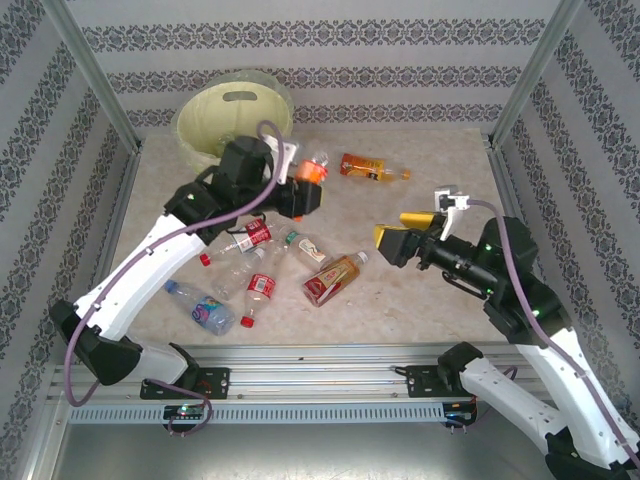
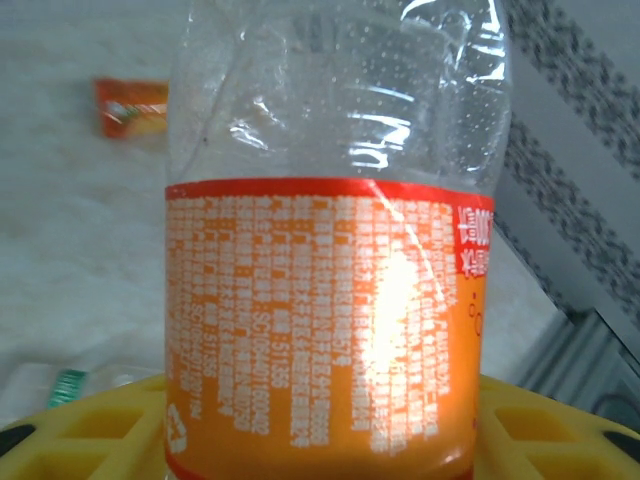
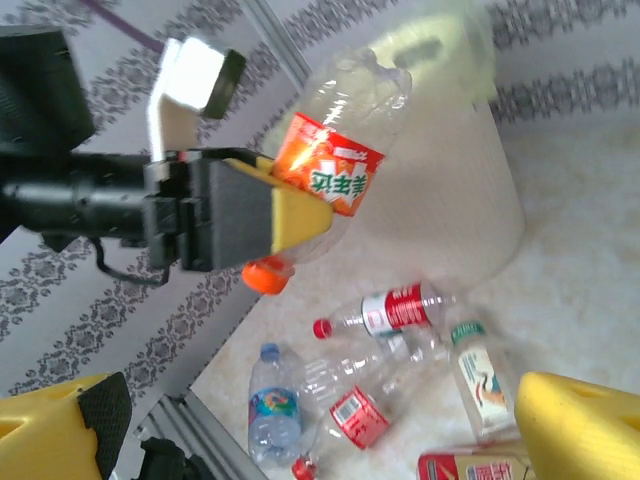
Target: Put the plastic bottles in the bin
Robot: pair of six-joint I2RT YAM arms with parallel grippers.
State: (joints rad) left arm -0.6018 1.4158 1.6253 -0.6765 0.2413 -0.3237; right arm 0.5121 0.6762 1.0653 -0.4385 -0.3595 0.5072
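The clear bottle is still outside the bin's opening (image 1: 228, 115). Next, my left gripper swings outward over the bin's rim, lowers and releases the bottle inside.
My left gripper (image 1: 305, 186) is shut on a clear bottle with an orange label (image 1: 314, 171), held above the table just right of the bin (image 1: 235, 112). In the left wrist view the orange-labelled bottle (image 2: 320, 300) stands between the yellow fingers (image 2: 70, 440). The right wrist view has that held bottle (image 3: 330, 170) in front of the pale-yellow bin (image 3: 450, 160). My right gripper (image 1: 402, 230) stands open and empty over the right half of the table, its yellow fingers (image 3: 585, 425) wide apart. Several bottles lie on the table, among them a red-labelled one (image 1: 252, 239) and a blue-labelled one (image 1: 203, 307).
An orange-brown bottle (image 1: 372, 168) lies to the right of the bin. A green-capped bottle (image 1: 305, 247), a red-and-brown one (image 1: 333, 278) and a crushed red-labelled one (image 1: 259, 290) lie mid-table. Patterned walls and metal posts enclose the table.
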